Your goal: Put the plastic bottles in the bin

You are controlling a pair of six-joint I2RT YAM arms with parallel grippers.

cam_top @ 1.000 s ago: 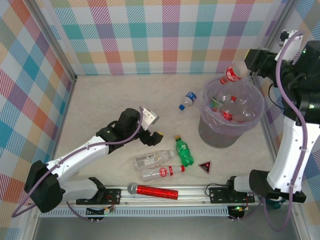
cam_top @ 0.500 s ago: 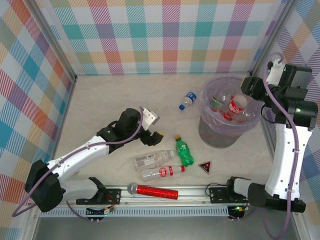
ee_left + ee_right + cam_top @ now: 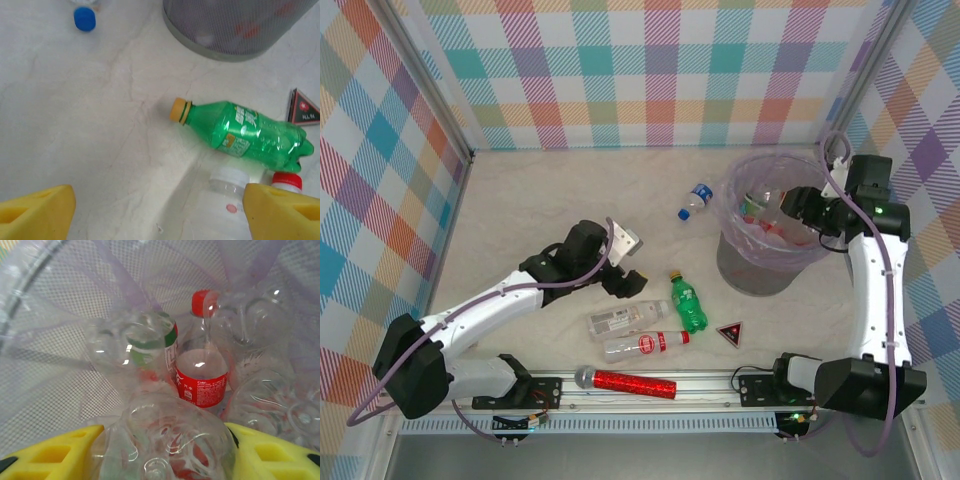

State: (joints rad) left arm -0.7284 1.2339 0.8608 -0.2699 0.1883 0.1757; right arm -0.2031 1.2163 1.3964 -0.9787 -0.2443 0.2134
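Note:
The right gripper eases the clear bottle farther toward the bin's middle above the heaped bottles next and releases it, because the liner already surrounds it.
My left gripper (image 3: 627,282) (image 3: 160,215) hangs open over the table, with nothing between its yellow fingers (image 3: 37,210). Just ahead of it lie a green bottle (image 3: 688,303) (image 3: 245,132), a clear white-capped bottle (image 3: 628,319) (image 3: 225,200) and a clear red-labelled bottle (image 3: 645,344). A blue-capped bottle (image 3: 695,200) lies left of the lilac bin (image 3: 750,270) (image 3: 235,30). My right gripper (image 3: 798,208) (image 3: 165,452) is down inside the bin, shut on a clear bottle (image 3: 170,435) whose base faces the camera. Below it, several bottles lie in the bin, among them a red-labelled one (image 3: 202,375).
A red glittery microphone (image 3: 625,381) lies along the near rail. A small dark triangle (image 3: 729,333) (image 3: 302,107) sits right of the green bottle. Checked walls close in the table on three sides. The bin's mesh wall (image 3: 50,340) and liner surround my right gripper.
The right arm has swung down from above the bin's far rim, carrying its bottle into the bin. The left gripper has edged slightly towards the bottles on the table.

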